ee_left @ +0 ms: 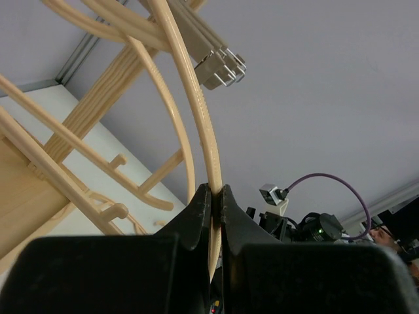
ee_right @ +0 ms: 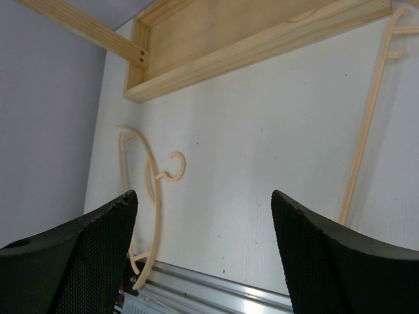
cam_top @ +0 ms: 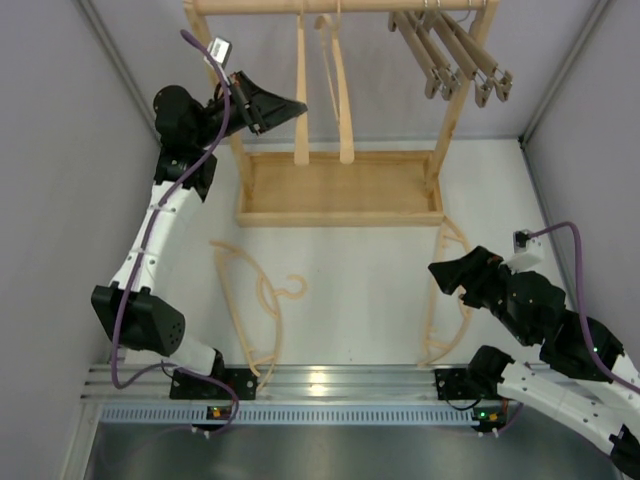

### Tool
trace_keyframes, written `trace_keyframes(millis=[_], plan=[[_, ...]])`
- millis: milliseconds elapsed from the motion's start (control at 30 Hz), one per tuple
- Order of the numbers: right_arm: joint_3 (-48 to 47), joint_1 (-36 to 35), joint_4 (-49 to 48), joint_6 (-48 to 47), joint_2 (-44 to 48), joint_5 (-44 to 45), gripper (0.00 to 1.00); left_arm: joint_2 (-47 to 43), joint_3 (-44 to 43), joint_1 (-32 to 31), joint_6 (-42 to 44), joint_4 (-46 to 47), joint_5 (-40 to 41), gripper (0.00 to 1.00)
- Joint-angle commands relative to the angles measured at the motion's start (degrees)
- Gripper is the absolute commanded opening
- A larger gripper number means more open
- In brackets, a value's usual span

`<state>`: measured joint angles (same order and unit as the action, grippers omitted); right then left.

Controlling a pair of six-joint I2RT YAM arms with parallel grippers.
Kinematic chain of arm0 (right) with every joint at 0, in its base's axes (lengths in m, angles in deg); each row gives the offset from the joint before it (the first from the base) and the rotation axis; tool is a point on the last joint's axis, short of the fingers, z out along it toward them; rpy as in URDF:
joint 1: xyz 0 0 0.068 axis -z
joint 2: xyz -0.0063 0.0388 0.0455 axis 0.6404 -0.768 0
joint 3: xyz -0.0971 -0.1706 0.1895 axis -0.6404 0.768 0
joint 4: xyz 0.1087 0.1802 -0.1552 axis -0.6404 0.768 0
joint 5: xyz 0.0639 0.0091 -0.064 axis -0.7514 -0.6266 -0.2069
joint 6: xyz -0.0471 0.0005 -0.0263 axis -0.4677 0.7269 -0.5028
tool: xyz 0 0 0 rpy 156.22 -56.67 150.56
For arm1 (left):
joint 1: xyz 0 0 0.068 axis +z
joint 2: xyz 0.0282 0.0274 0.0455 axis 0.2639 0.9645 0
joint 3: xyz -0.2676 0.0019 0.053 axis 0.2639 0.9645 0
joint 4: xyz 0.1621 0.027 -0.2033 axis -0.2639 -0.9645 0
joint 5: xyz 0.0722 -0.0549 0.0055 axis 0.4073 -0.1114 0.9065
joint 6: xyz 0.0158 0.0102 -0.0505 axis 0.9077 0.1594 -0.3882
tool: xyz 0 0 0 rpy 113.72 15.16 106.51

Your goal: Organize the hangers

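I should next move the lower arm of the held hanger sideways toward the second hung hanger with my left gripper, and then open my gripper.
On the rack's top bar hang two pale curved hangers. My left gripper (cam_top: 298, 106) is shut on the lower arm of the left one (cam_top: 301, 60), pinching the thin edge of this hanger (ee_left: 201, 124) between the fingertips (ee_left: 216, 193). The second hung hanger (cam_top: 343, 95) is just to its right. Several brown-grey clamp bars (cam_top: 455, 55) hang together at the bar's right end, and their ends (ee_left: 219, 65) show in the left wrist view. Two more pale hangers lie flat on the table, one on the left (cam_top: 250, 300) and one on the right (cam_top: 445, 290). My right gripper (cam_top: 440, 277) hovers open and empty beside the right one.
The pale wooden rack stands at the back with its tray base (cam_top: 340, 215) and uprights (cam_top: 455, 100). Grey walls close in on both sides. A metal rail (cam_top: 330, 385) runs along the near edge. The right wrist view shows the tray's front wall (ee_right: 262, 49) and both floor hangers (ee_right: 156, 190) (ee_right: 363, 131).
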<state>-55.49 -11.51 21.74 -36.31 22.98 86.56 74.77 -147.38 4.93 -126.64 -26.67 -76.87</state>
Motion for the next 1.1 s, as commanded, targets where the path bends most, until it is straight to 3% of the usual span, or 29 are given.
trace_keyframes(millis=[0,367,1067], plan=[[-2.5,-0.5,-0.3,-0.6,-0.1,-0.1,0.80,2.9,-6.2,-1.3,0.9,-0.3,0.9,0.00],[-4.2,-0.5,1.4,-0.7,0.3,0.8,0.80,13.1,-17.0,-3.7,0.2,-3.8,3.4,0.00],[-3.6,-0.5,2.4,-0.3,1.8,1.1,0.80,13.2,-13.8,-5.2,4.6,-9.0,6.2,0.00]])
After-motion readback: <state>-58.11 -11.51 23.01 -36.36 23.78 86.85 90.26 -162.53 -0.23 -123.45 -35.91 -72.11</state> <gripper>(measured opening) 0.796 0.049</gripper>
